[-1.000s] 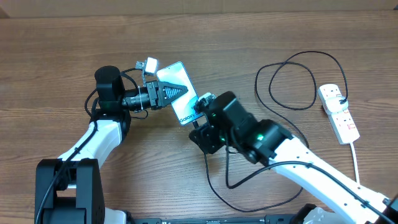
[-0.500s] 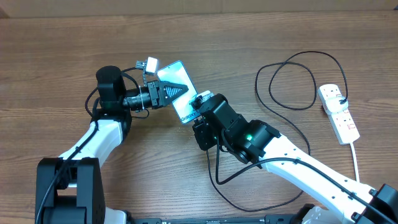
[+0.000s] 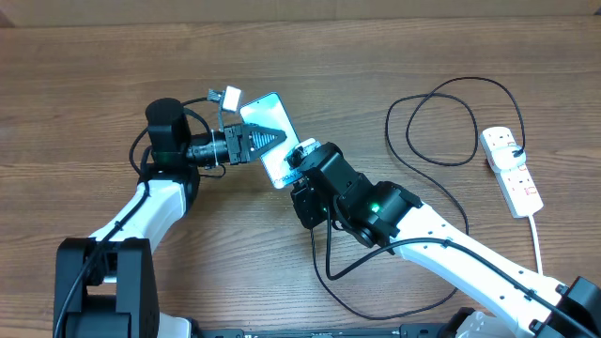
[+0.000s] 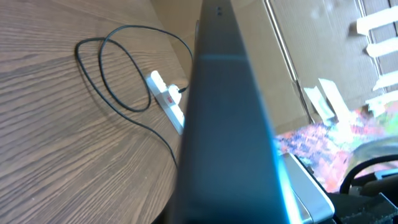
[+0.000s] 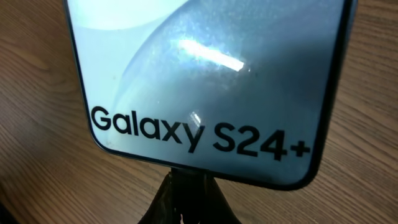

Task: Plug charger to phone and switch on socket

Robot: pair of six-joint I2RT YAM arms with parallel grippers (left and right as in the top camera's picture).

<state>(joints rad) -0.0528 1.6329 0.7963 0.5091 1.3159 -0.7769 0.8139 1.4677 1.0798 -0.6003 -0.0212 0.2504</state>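
The left gripper moves down next and turns the tilted phone flat onto the bare tabletop below to release it, as the plug already meets the phone's bottom edge.
My left gripper (image 3: 270,137) is shut on the phone (image 3: 272,113) and holds it tilted above the table, its pale blue screen up. In the left wrist view the phone (image 4: 224,124) shows edge-on as a dark slab. My right gripper (image 3: 299,162) is at the phone's lower end, below the "Galaxy S24+" text on the phone (image 5: 205,74). The right gripper (image 5: 186,193) is shut on the charger's black plug tip (image 5: 186,177), which touches the phone's bottom edge. The charger cable (image 3: 387,120) loops across the table to the white socket (image 3: 512,171) at the right.
The socket's thick white cord (image 3: 537,235) runs toward the front edge. More black cable (image 3: 326,272) curls under my right arm. The socket (image 4: 166,99) and the cable loop (image 4: 99,65) also show in the left wrist view. A pale wall borders the table's far edge.
My right gripper moved down and sideways to the phone's lower edge and closed from partly open. The phone in the left gripper shifted slightly.
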